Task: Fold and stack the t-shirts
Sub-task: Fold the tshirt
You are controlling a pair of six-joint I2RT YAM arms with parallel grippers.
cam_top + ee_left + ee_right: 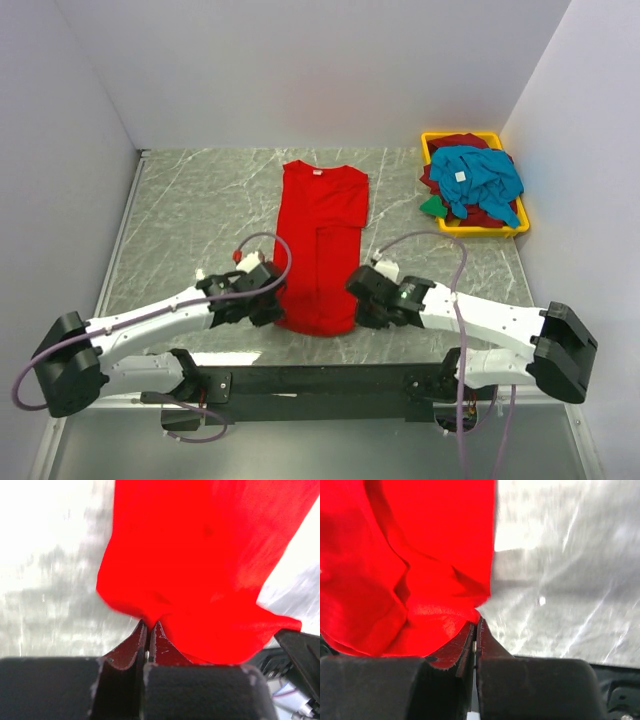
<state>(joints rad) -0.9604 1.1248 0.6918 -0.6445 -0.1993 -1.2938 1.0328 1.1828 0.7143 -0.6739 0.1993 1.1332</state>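
Observation:
I will carry the hem corner outward over the shirt with my right gripper and release it by the folded sleeve's near edge (350, 228), as the shirt is still full-length.
A bright red t-shirt (322, 240) lies lengthwise on the marble table, sides folded in, collar at the far end. My left gripper (268, 300) pinches its near left hem corner; in the left wrist view the red t-shirt (200, 555) bunches right at the shut tips of the left gripper (149, 625). My right gripper (362, 300) pinches the near right hem corner. The red t-shirt (395, 570) is caught at the shut tips of the right gripper (475, 625) in the right wrist view. A teal-blue t-shirt (480, 178) with a white tag tops dark maroon and green ones.
The other shirts sit in a yellow bin (485, 228) at the far right of the table (190, 210), against the right wall. White walls close in the table at the left, back and right. A black rail (320, 380) runs along the near edge.

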